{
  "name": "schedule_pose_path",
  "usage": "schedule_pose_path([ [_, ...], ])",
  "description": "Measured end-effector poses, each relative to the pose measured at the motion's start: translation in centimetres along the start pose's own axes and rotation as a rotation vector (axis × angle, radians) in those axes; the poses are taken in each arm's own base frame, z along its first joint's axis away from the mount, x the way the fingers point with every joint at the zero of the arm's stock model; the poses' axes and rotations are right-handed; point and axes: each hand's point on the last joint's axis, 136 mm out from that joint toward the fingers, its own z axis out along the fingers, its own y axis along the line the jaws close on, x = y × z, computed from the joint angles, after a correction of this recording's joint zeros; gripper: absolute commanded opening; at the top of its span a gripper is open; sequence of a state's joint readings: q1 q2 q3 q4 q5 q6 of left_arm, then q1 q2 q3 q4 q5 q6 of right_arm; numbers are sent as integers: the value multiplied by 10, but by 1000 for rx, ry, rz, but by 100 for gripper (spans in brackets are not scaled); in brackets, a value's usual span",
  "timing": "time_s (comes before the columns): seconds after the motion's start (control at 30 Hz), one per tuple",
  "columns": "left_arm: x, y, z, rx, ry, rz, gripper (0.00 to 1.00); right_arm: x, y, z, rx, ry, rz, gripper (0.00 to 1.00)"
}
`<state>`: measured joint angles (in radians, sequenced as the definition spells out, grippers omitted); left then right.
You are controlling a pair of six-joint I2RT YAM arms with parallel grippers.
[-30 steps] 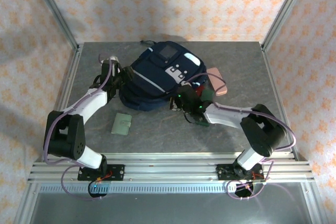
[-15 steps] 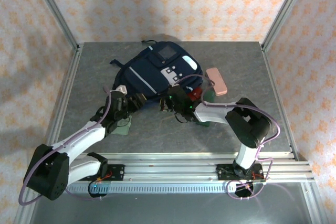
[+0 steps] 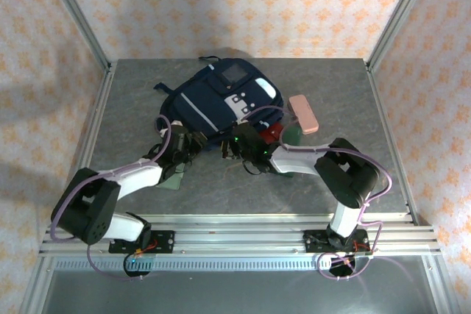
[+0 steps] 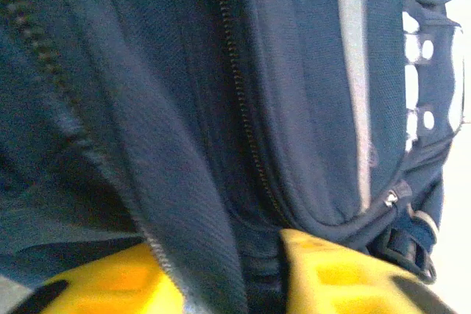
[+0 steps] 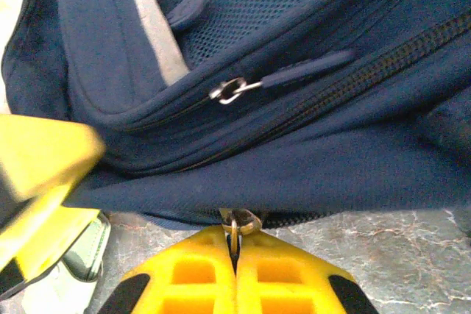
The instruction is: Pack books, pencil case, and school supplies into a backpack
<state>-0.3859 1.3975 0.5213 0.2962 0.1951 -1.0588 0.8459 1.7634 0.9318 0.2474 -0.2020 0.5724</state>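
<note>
My right gripper should next, with the backpack's fold pinched, move along the backpack's near edge toward the red square point(image 3: 274, 131) on the gripper's pencil-case side and release the zipper pull.
The navy backpack point(image 3: 221, 97) lies flat mid-table, white and light-blue patches up. My left gripper point(image 3: 193, 142) is at its near-left edge; in the left wrist view its yellow fingers point(image 4: 346, 273) pinch a fold of backpack fabric point(image 4: 199, 204). My right gripper point(image 3: 234, 146) is at the near edge, shut on the metal zipper pull point(image 5: 237, 223) of the backpack point(image 5: 294, 152). The pink pencil case point(image 3: 303, 113) lies to the right of the backpack. A red square point(image 3: 274, 131) and a dark green item point(image 3: 291, 136) lie beside the right arm. The pale green wallet point(image 3: 174, 179) sits under the left arm. The books are out of view.
Metal frame posts and patterned walls close in the grey table point(image 3: 324, 86) on three sides. The rail point(image 3: 235, 237) with both arm bases runs along the near edge. Bare tabletop lies at the far left and at the near right.
My left arm swung from the backpack's left side down and round to its near edge, and its jaws closed on fabric. My right gripper slid left along the near edge, still shut.
</note>
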Motion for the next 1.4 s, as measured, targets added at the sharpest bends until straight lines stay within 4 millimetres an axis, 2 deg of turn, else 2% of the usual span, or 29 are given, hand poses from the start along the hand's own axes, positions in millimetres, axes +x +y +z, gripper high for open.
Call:
schedule_pose_path([
  [0.1,0,5,7,-21,4,-10,0,0,-4,0,18,-2,-13,0],
  [0.23,-4,4,7,-15,-6,-17,0,-1,-14,-1,61,-8,-20,0],
  [0.3,-6,1,5,-5,-9,-17,0,-6,-27,-4,90,-20,-4,0],
  [0.43,-8,-7,0,27,-9,-18,0,-28,-75,-19,179,-77,79,0],
  [0.5,-5,-13,-1,55,10,-15,0,-35,-85,-25,185,-95,107,0],
  [0.77,-3,-19,-2,79,22,12,0,-38,-83,-32,179,-106,111,0],
  [0.9,-10,-23,-2,78,21,45,0,-39,-77,-36,166,-110,102,0],
  [0.97,-19,-29,-2,73,13,66,0,-41,-69,-41,151,-120,84,0],
  [1.13,-60,-46,2,71,-51,101,0,-40,-37,-55,102,-142,12,0],
  [1.3,-86,-53,4,62,-94,127,0,-33,-10,-55,60,-117,-51,0],
  [1.4,-95,-47,6,38,-110,139,0,-23,10,-47,32,-90,-101,0],
])
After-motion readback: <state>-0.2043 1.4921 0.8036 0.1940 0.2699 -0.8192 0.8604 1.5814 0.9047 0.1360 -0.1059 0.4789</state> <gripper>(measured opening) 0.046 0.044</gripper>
